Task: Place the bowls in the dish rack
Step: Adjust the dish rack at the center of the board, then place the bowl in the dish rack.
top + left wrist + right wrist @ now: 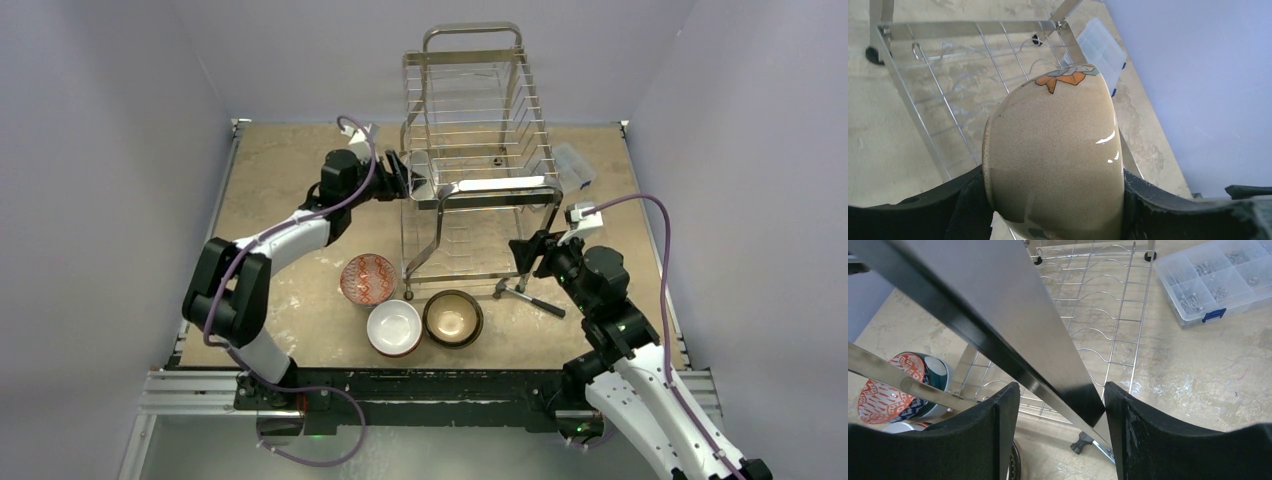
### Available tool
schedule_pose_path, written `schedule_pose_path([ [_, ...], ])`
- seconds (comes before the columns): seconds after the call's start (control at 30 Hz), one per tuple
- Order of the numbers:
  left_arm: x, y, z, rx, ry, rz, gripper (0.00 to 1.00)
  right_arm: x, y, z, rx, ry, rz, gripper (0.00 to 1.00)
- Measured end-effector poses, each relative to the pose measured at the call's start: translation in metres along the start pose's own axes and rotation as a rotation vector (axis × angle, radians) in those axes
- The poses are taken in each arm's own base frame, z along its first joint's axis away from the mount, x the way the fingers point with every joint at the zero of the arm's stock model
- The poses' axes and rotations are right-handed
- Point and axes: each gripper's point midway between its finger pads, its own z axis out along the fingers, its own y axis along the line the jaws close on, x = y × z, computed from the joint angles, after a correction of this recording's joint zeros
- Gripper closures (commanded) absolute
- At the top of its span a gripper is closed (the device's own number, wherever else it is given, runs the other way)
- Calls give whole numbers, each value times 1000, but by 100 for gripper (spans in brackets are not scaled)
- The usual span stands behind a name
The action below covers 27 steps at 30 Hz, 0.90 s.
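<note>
My left gripper turns downward next, lowers the tan speckled bowl (1053, 150) onto the lower level's far corner (908, 57) and lets go, since the wires there are empty.
The chrome wire dish rack (480, 120) stands at the back centre of the table. My left gripper (405, 180) is at the rack's left side, level with the upper tier. It is shut on a tan speckled bowl (1053, 150) with an orange and blue flower at its rim, one finger on each side. My right gripper (530, 250) is open at the rack's front right, its fingers straddling a flat frame bar (1013, 315). Bowls sit on the table in front of the rack, some of them stacked, with these on top: red-and-white patterned (369, 278), white (394, 327) and dark brown with a cream inside (453, 318).
A clear plastic compartment box (575, 165) lies right of the rack. A small hammer (525, 295) rests on the table between the brown bowl and my right arm. Grey walls close in the table on both sides and at the back.
</note>
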Motion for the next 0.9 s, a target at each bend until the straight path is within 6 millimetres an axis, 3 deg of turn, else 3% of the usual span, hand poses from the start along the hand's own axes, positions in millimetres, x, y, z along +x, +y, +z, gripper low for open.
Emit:
schedule_pose_path([
  [0.27, -20, 4, 40, 19, 4, 112, 84, 0, 1, 0, -4, 1, 11, 31],
  [0.43, -20, 16, 62, 15, 28, 185, 90, 0, 2, 0, -9, 2, 14, 29],
  [0.6, -8, 35, 74, -5, 70, 275, 100, 0, 3, 0, -12, 2, 14, 29],
  [0.7, -1, 50, 81, -17, 86, 362, 100, 0, 3, 0, -16, 3, 13, 28],
  [0.9, -7, 57, 85, -29, 73, 468, 100, 0, 4, 0, -18, 3, 13, 28],
])
